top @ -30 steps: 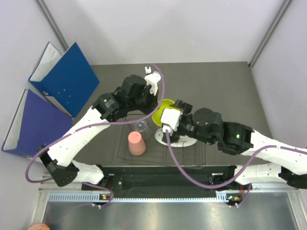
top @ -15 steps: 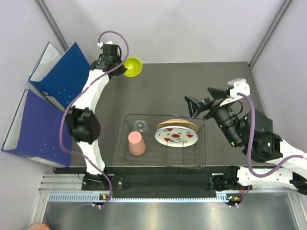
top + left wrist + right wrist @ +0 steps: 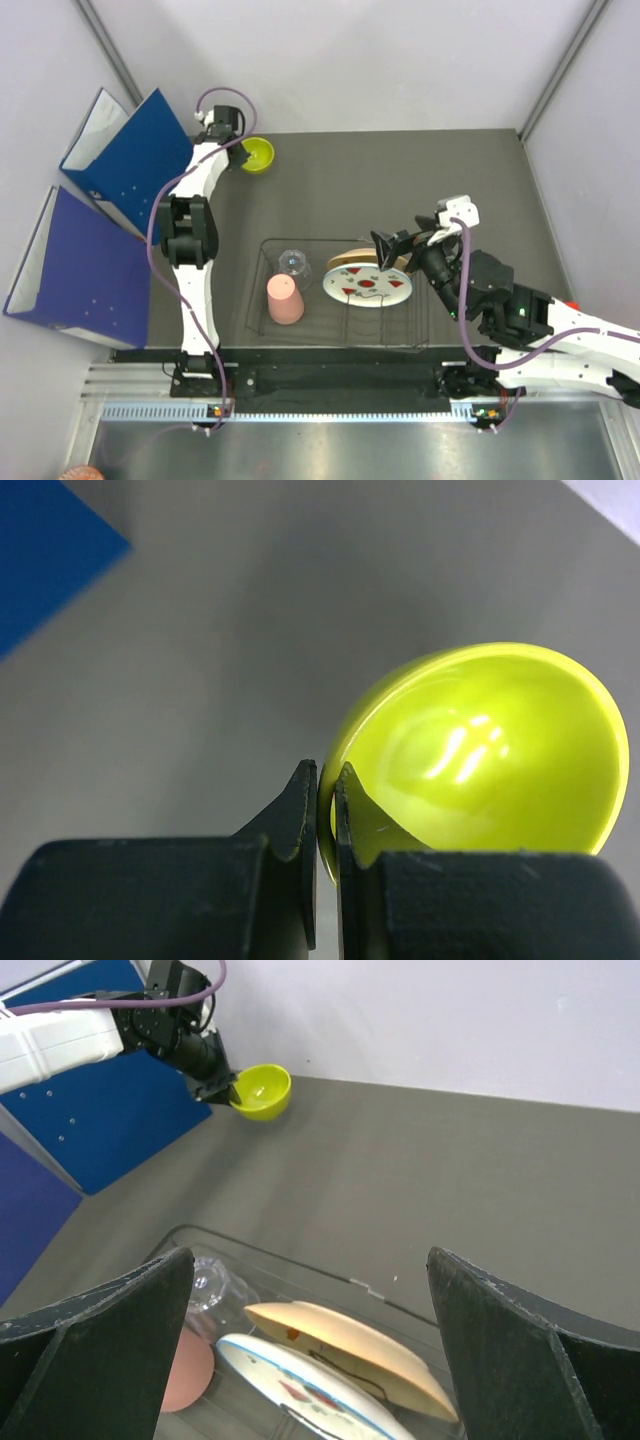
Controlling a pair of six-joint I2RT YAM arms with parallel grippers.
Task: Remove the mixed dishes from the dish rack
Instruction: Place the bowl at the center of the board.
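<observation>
I will lower the small lime-green bowl toward the blue binder with my left gripper next, then release the bowl's rim. The bowl is over bare table near that binder now.
My left gripper [image 3: 238,153] is shut on the rim of the small lime-green bowl [image 3: 257,154], holding it at the table's far left; the wrist view shows the jaws pinching the bowl [image 3: 480,750]. The black wire dish rack [image 3: 262,305] holds the salmon-pink cup [image 3: 285,299], the clear glass tumbler [image 3: 294,263], the orange-tan plate [image 3: 352,261] and the white plate with red marks [image 3: 368,285]. My right gripper [image 3: 393,249] is open just above the rack's right side, over the orange-tan plate [image 3: 350,1345] and the white plate [image 3: 300,1390].
Two blue ring binders [image 3: 135,165] stand at the left, close to the bowl. Bare dark table [image 3: 400,180] lies behind the rack. A grey wall rises at the back.
My left arm has lowered the green bowl toward the table at the far left. My right gripper has moved back a little to the left over the plates in the rack.
</observation>
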